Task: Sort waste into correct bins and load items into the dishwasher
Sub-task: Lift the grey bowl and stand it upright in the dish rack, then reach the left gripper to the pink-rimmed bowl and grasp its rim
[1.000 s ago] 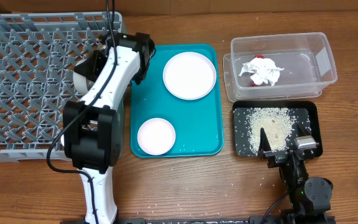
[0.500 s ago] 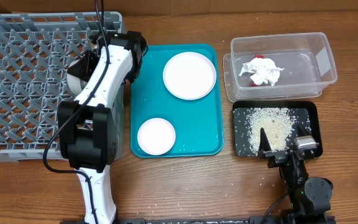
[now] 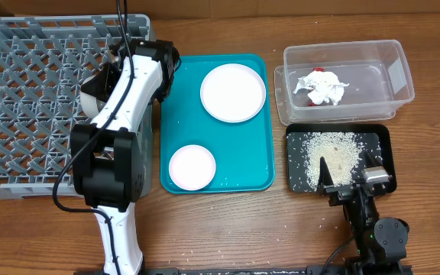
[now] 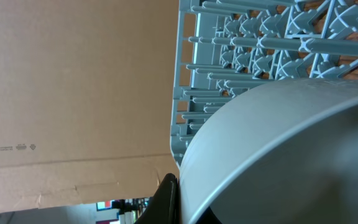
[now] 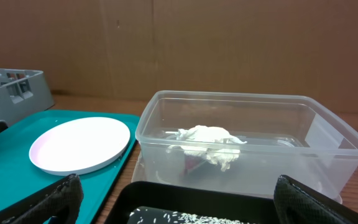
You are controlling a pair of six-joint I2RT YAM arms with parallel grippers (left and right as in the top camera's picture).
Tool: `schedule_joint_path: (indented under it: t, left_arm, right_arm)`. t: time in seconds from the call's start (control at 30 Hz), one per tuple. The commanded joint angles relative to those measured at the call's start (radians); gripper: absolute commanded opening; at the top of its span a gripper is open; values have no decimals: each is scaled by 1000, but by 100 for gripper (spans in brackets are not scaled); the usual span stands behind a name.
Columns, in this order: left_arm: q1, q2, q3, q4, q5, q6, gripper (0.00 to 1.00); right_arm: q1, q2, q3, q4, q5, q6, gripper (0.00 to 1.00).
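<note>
My left gripper should next lower the tilted bowl between the rack's wires by the teal tray and let go.
My left gripper is shut on the grey-green bowl and holds it tilted over the right part of the grey dish rack. In the left wrist view the bowl fills the lower right, one black finger lies against its rim, and the rack is behind. My right gripper is open and empty at the near edge of the black tray, which holds rice. The clear tub holds white tissue and the red wrapper. The cup and chopsticks are out of view.
A teal serving tray lies between the rack and the bins, with the pale pink plate at its far end and the small pink bowl at its near end. The right wrist view shows the plate and tub.
My left gripper has moved the grey-green bowl to the left, further over the rack. The right arm has not moved.
</note>
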Motion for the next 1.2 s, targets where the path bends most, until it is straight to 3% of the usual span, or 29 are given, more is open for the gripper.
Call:
schedule_joint_path:
  t: [0.0,0.27,0.57,0.83,1.03,1.17]
  left_arm:
    - [17,16,-5,4,-68,-32,4]
    - [32,25,-5,86,42,-32,4]
    - [-4,42,-5,36,63,-25,4]
    - [-51,42,-5,14,164,-26,5]
    - [-86,36,14,-64,320,-55,22]
    - [-120,24,74,-106,435,-48,15]
  right_arm:
    - [-8,-12,-11,8,2,-1,100]
    - [-8,-12,-11,8,2,0,100]
    - [-8,-12,-11,8,2,-1,100]
    - [-8,-12,-11,9,2,-1,100]
    - [-8,-12,-11,8,2,-1,100]
    - [-8,-12,-11,9,2,-1,100]
